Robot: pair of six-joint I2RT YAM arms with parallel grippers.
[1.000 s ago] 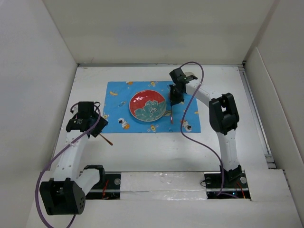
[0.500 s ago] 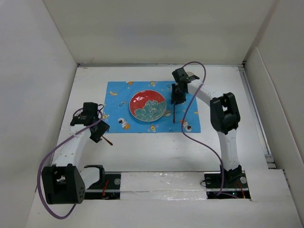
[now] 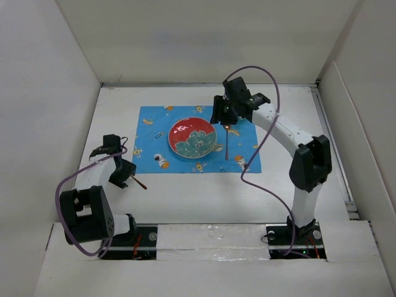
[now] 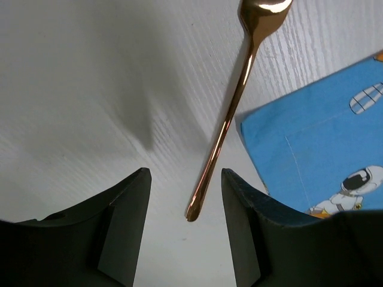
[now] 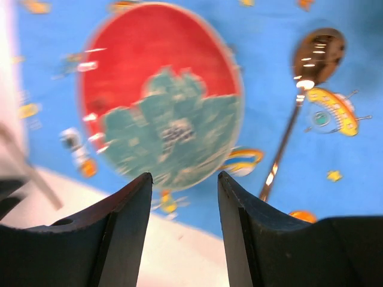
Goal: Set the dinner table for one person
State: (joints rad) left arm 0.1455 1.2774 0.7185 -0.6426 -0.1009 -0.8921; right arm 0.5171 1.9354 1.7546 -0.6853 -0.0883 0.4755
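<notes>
The left gripper moves down and outward onto the copper fork's mid-handle [image 4: 230,114] next, below and outward of it, because the fingers straddle only the handle's end.
On the white dinner table [image 3: 185,201] lies a blue placemat [image 3: 148,124] with a red and teal plate [image 3: 193,138] on it. A copper spoon [image 3: 227,145] rests on the mat just right of the plate, bowl away from me. My right gripper [image 3: 221,116] hovers open above the spoon's far end, empty. In its wrist view the plate [image 5: 161,101] and spoon [image 5: 317,54] lie below the open right gripper [image 5: 184,179]. A second copper utensil [image 4: 230,119] lies on bare table beside the mat's corner [image 4: 323,155]. My open left gripper [image 4: 185,179] straddles its handle end.
White upright panels [image 3: 49,124] wall in the table on the left, back and right. The arm bases [image 3: 204,238] sit along the near edge. A purple cable [image 3: 260,148] from the right arm loops over the mat's right edge.
My right gripper opened and let the spoon down onto the mat, then rose and drew back. My left gripper moved nearer and lower over the copper utensil's handle.
</notes>
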